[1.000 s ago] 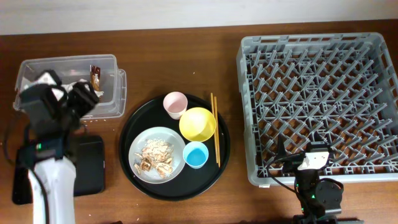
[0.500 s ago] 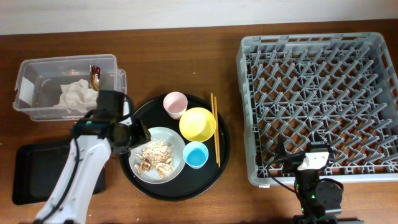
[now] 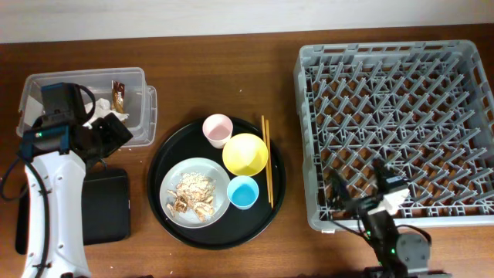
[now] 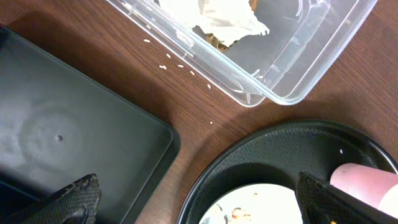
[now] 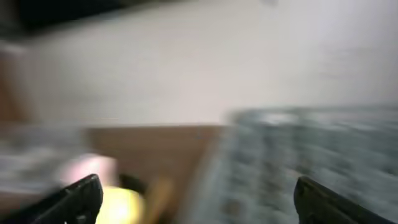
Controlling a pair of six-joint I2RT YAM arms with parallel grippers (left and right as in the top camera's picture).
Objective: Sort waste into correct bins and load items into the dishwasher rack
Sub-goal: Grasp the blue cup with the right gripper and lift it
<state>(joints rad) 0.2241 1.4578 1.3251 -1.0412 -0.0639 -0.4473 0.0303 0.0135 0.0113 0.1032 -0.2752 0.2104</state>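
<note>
I need to move my right gripper to the left in the overhead view next, then down onto the blue cup's plate-side rim (image 3: 230, 194), because the opening of the blue cup faces up.
My left gripper (image 3: 109, 136) is open and empty, above the table between the clear tub (image 3: 139, 77) and the flat black tray (image 3: 108, 205). Its wrist view (image 4: 199, 202) shows the tub corner (image 4: 311, 56) with the white tissue (image 4: 217, 15) inside. The wrapper (image 3: 118, 96) lies in the tub too. The grey plate (image 3: 179, 174) holds food scraps (image 3: 193, 194). The pink cup (image 3: 218, 128), yellow bowl (image 3: 245, 154) and blue cup (image 3: 243, 191) stand beside it. My right gripper (image 3: 360, 184) is open and empty at the rack's (image 3: 394, 123) front left corner.
The dishes sit on a large round black tray (image 3: 274, 193), with wooden chopsticks (image 3: 267, 158) along its right side. Small white crumbs lie on the table by the tub (image 4: 180, 65). The right wrist view (image 5: 199, 196) is motion-blurred.
My left gripper swung from the tub to the plate's left edge, then back left beside the tub. My right gripper has tilted and its view has blurred.
</note>
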